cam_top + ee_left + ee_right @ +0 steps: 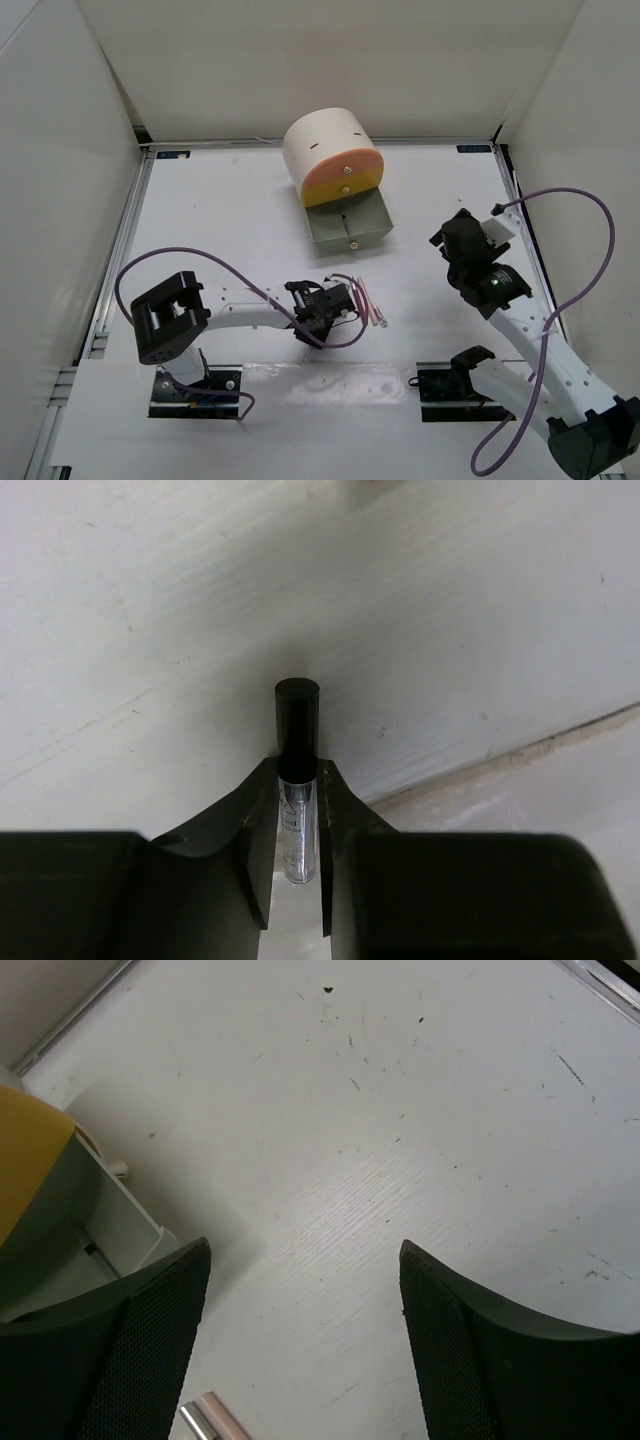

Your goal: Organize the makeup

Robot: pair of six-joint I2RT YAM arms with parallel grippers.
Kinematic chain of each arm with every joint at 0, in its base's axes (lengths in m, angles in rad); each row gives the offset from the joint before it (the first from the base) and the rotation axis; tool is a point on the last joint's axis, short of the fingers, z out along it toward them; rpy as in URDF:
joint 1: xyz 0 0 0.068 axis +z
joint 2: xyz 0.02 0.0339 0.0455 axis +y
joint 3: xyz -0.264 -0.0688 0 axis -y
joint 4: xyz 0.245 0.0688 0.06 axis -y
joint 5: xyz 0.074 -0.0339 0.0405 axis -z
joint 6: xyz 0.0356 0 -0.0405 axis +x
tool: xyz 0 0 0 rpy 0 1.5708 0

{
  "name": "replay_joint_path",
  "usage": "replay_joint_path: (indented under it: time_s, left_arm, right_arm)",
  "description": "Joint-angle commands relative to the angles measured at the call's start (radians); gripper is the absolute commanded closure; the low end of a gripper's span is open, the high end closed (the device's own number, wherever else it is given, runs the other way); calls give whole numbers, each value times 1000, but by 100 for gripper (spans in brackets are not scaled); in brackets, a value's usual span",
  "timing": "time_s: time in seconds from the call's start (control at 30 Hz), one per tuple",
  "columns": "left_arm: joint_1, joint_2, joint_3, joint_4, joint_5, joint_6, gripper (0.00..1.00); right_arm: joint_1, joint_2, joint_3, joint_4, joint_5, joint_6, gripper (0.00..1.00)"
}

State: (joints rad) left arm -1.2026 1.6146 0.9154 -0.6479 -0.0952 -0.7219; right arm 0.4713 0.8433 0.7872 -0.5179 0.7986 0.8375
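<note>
The grey-green drawer stands pulled out and has room beside the thin stick inside, so next I need to raise my left gripper and carry the clear tube outward over the drawer.
My left gripper (340, 299) lies low over the table and is shut on a clear tube with a black cap (298, 825). The cap sticks out past the fingertips (262, 780). Thin pink and grey pencils (372, 304) lie on the table just right of this gripper. Their ends also show in the right wrist view (208, 1420). My right gripper (452, 238) is open and empty, held above the table to the right of the box; its jaws (305, 1250) stand wide apart. One other piece of makeup, thin and dark, shows in the box's open drawer.
A cream cylindrical box (325, 145) stands at the back centre, with an orange drawer front (343, 181). Its grey-green drawer (348, 228) is pulled out towards me and also shows in the right wrist view (95, 1228). White walls enclose the table.
</note>
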Motion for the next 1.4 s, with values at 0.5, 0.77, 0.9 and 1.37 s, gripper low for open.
replay_joint_path:
  time_s: [0.5, 0.77, 0.9, 1.37]
  left_arm:
    - [231, -121, 416, 279, -378, 694, 88]
    - [330, 33, 504, 372, -195, 967, 72]
    - [344, 54, 502, 376, -141, 964, 43]
    - [298, -74, 521, 243, -178, 728, 2]
  right_arm:
    - [-5, -92, -137, -22, -240, -138, 1]
    - [1, -96, -183, 2, -369, -224, 1]
    - [1, -89, -174, -4, -387, -273, 1]
    - [271, 163, -143, -27, -480, -319, 24]
